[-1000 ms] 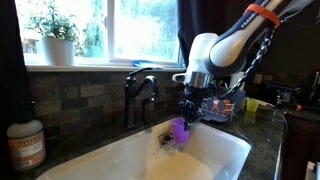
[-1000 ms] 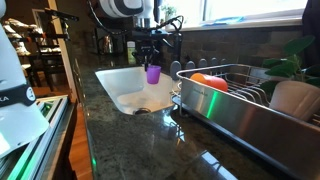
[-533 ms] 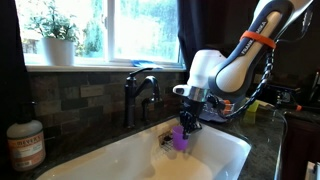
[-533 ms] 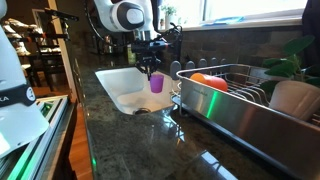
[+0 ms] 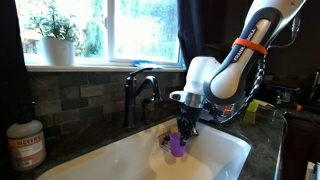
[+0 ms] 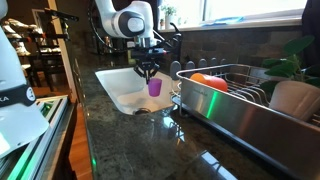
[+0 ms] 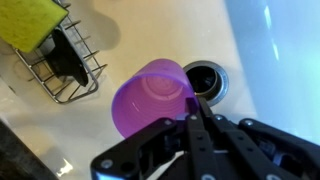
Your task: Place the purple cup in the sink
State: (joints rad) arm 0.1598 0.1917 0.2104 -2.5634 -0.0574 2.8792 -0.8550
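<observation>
My gripper should next lower the upright purple cup to the bottom of the sink beside the drain and release the cup, because the bottom of the sink is bare there, clear of the wire holder.
The purple cup (image 5: 177,146) hangs upright inside the white sink (image 5: 130,160), held by its rim in my gripper (image 5: 183,131). In an exterior view the cup (image 6: 154,87) is low in the sink (image 6: 120,85), under my gripper (image 6: 150,74). In the wrist view the cup (image 7: 150,94) shows its open mouth next to the drain (image 7: 206,80), and my gripper (image 7: 193,112) is shut on its rim, one finger inside. Whether the cup touches the sink (image 7: 240,40) floor I cannot tell.
A dark faucet (image 5: 140,90) stands behind the sink. A wire holder (image 7: 65,65) with a yellow sponge (image 7: 35,20) sits in the sink corner. A metal dish rack (image 6: 240,100) fills the counter beside the sink. A soap bottle (image 5: 25,145) stands on the dark counter.
My gripper has moved down into the sink with the purple cup, which now hangs lower and nearer the sink floor.
</observation>
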